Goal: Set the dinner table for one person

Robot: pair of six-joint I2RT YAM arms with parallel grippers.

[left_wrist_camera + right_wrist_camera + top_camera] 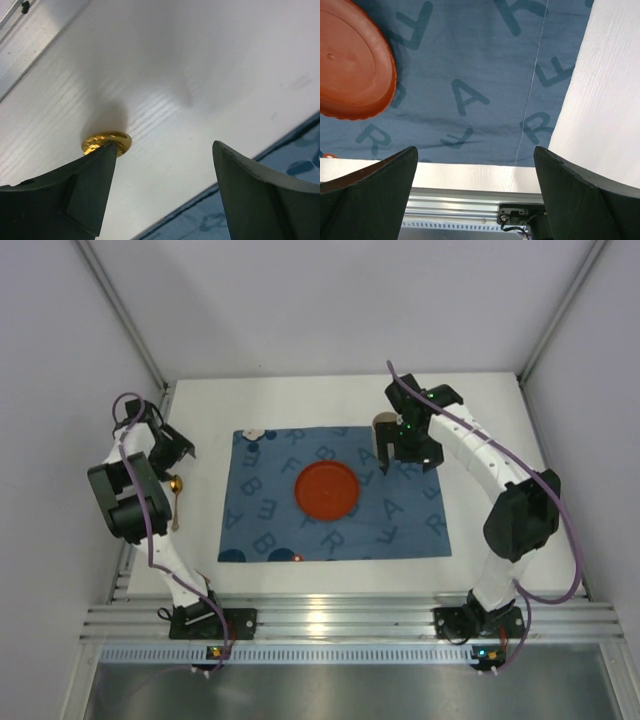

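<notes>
I should move my left gripper back before I lower it onto the thin handle, which runs toward my base, because its fingers are past the spoon's bowl (117, 139).
The white dinner table (480, 410) carries a blue letter-printed mat (400, 510) with an orange-red plate (326, 490) at its middle. A gold spoon (176, 502) lies on the table left of the mat. My left gripper (180, 452) is open and empty just above the spoon's far end. In the left wrist view (165, 147) the spoon's bowl (117, 139) peeks from behind the left finger. My right gripper (392, 458) is open and empty over the mat's far right part. The right wrist view (475, 152) shows the plate (350, 65) at upper left.
A small brownish cup-like thing (384, 423) stands at the mat's far edge beside the right gripper, partly hidden. A small white item (253, 433) lies at the mat's far left corner. Grey walls enclose the table; an aluminium rail (330, 620) runs along the near edge.
</notes>
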